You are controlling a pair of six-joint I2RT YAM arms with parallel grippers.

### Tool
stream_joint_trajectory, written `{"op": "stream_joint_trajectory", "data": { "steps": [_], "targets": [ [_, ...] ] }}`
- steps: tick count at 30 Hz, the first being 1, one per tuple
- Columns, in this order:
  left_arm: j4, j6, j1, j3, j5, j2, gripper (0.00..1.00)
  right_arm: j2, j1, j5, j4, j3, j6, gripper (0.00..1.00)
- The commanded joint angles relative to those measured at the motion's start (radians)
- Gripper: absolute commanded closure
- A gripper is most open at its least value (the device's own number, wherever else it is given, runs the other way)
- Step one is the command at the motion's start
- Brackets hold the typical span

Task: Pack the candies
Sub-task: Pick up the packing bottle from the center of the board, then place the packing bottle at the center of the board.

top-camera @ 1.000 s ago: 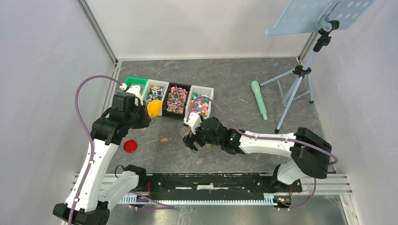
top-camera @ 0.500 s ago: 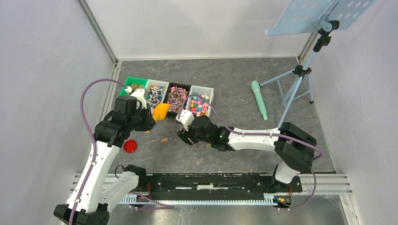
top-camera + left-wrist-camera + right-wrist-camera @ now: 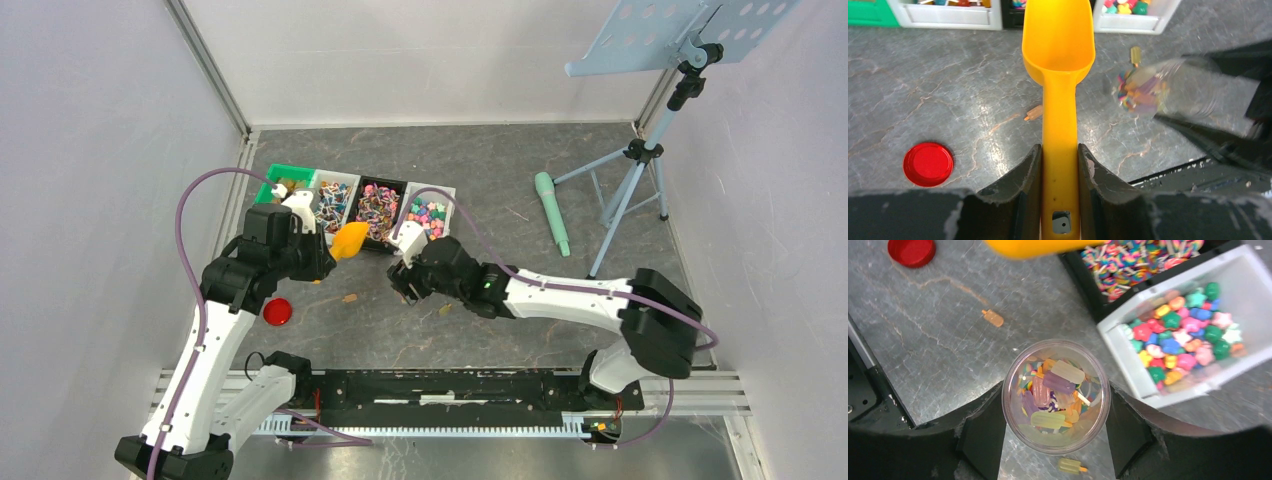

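Observation:
My right gripper moves toward the green cylinder next and brings the jar down there, since the table between the white bin and the cylinder is open.
My left gripper is shut on the handle of the orange scoop, whose bowl looks bare and points at the bins. In the top view the scoop hangs just left of my right gripper. My right gripper is shut on a clear jar, one finger on each side. The jar holds candies, popsicle-shaped and striped. More candies, star-shaped, fill the white bin beside it. Loose candies lie on the table.
A row of bins stands behind both grippers, a green one at its left end. A red lid lies at the left. A green cylinder and a music-stand tripod are at the right.
My right gripper's fingers have closed in on the jar and it has shifted toward the bins. The left arm has carried the scoop right, toward the jar.

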Motion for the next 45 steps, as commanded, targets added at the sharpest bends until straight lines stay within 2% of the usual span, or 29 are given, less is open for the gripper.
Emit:
{"op": "stream_joint_trajectory", "data": {
  "steps": [1, 7, 14, 20, 23, 29, 31, 34, 36, 41, 45],
  "targets": [
    [0.055, 0.109, -0.003, 0.008, 0.180, 0.009, 0.98, -0.141, -0.058, 0.015, -0.043, -0.019, 0.006, 0.46],
    [0.092, 0.063, -0.023, -0.007, 0.256, 0.074, 0.98, -0.283, -0.162, 0.043, -0.076, -0.129, 0.006, 0.46],
    [0.103, -0.015, -0.070, -0.020, 0.229, 0.068, 0.98, -0.342, -0.241, 0.059, -0.131, -0.200, -0.016, 0.44],
    [0.095, -0.025, -0.070, -0.015, 0.051, 0.019, 0.98, -0.366, -0.289, 0.063, -0.097, -0.292, -0.018, 0.44],
    [0.130, 0.017, -0.070, -0.021, 0.028, -0.012, 0.98, -0.358, -0.322, 0.046, -0.050, -0.331, -0.031, 0.43],
    [0.229, 0.095, -0.070, -0.122, -0.079, -0.093, 0.98, -0.367, -0.370, 0.023, 0.007, -0.378, -0.031, 0.43],
    [0.250, 0.134, -0.069, -0.154, -0.097, -0.118, 0.98, -0.364, -0.375, 0.016, -0.010, -0.365, -0.027, 0.38],
    [0.266, 0.164, -0.069, -0.180, -0.170, -0.168, 0.98, -0.363, -0.376, 0.029, -0.110, -0.310, 0.000, 0.17],
    [0.281, 0.168, -0.070, -0.191, -0.190, -0.195, 0.98, -0.379, -0.375, 0.034, -0.142, -0.293, 0.011, 0.10],
    [0.285, 0.119, -0.070, -0.218, -0.111, -0.236, 0.98, -0.409, -0.375, 0.014, -0.228, -0.217, 0.010, 0.07],
    [0.252, 0.069, -0.069, -0.172, -0.148, -0.253, 0.98, -0.415, -0.376, -0.018, -0.252, -0.145, 0.038, 0.09]
  ]
}}
